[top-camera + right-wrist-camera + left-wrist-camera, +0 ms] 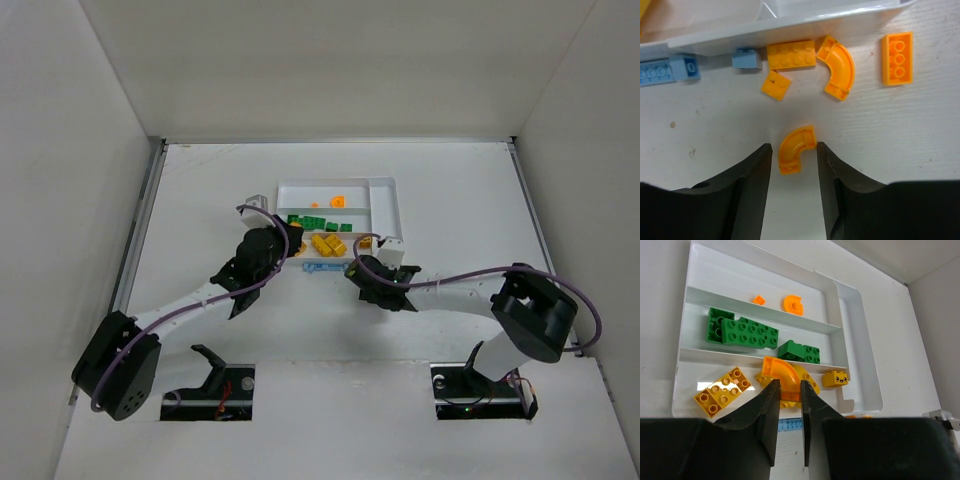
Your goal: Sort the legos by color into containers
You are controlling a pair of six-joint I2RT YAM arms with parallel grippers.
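The left gripper needs to carry the curved brick outward past the green bricks next and release it in the far section, because that section holds matching orange pieces and lies outward.
The white tray point(388, 196) lies in the middle of the table. In the left wrist view its far section holds two orange pieces point(793, 304), the middle section green bricks point(745, 332), and the near section yellow bricks point(722, 390). My left gripper point(788, 390) is shut on an orange curved brick point(782, 374) over the tray's near section. My right gripper point(794, 150) is open on the table, its fingers either side of a small orange curved brick point(796, 148); the right finger touches it.
Several orange bricks point(791, 54) lie on the table by the tray's near edge point(790, 30), with light blue bricks point(670, 72) to their left. A yellow face brick point(835, 378) sits in the near section. White walls enclose the table.
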